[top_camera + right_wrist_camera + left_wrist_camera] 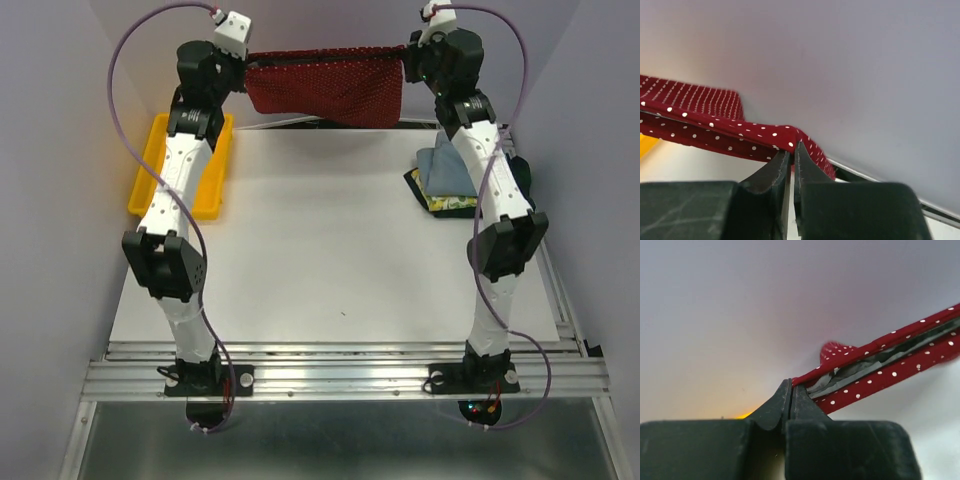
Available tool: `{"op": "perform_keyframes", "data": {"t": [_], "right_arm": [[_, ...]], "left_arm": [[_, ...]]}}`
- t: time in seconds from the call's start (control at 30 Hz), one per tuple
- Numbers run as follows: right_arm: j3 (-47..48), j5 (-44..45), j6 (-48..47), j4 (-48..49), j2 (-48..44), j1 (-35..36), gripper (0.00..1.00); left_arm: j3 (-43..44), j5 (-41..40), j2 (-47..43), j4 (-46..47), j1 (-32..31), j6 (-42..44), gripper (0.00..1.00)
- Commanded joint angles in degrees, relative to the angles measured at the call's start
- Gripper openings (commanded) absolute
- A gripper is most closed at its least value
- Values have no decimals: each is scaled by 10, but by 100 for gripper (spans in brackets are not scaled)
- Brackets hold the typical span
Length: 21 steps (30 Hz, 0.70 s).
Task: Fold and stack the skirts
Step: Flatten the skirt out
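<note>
The clear space on the bare white tabletop lies below my left gripper, toward my base. My left gripper should next move back and down to release the skirt's corner there.
A dark red skirt with tiny white dots (325, 85) hangs stretched in the air at the far edge of the table, held by its upper corners. My left gripper (243, 60) is shut on its left corner, and the cloth (880, 370) runs away to the right from the pinched tips (790, 385). My right gripper (408, 55) is shut on the right corner, where the red cloth (715, 127) drapes over the tips (793, 150). A stack of folded skirts (445, 185), light blue on yellow-green patterned cloth, lies at the right, partly behind the right arm.
A yellow plastic tray (146, 170) sits at the table's left edge, under the left arm. The white table top (330, 250) spreads between the arms. Pale walls close in at the back and both sides.
</note>
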Motion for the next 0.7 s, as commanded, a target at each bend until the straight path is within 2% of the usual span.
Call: {"op": "perform_keyframes", "data": {"t": [0.0,0.07,0.1,0.13,0.17,0.2,0.4,0.6,0.63,0.67], "right_arm": [[-123,-1,-5,36,-103,-28,1],[-197,-21,0,5,-116,-28,1],[-263,-39,3,-13,-120,-28,1],[-295,-47,6,-47,-120,-28,1],[-325,-68,5,-67,-121,-28,1],[-378,-78,5,-100,-120,-28,1],[-528,-100,-15,-213,-130,-28,1],[-570,-141,-52,-298,-144,-16,1],[-569,-148,-57,-324,-145,-16,1],[-568,-154,-63,-339,-149,-11,2]], "left_arm": [[-150,-1,-139,91,32,61,0],[-234,34,-167,74,30,96,0],[-279,40,-190,70,24,123,0],[-361,50,-201,61,19,139,0],[-396,65,-217,39,9,157,0],[-467,65,-222,32,3,183,0],[-669,66,-257,-44,-26,218,0],[-735,92,-329,-104,-34,234,0],[-738,99,-340,-119,-37,240,2],[-739,117,-351,-154,-41,249,9]]}}
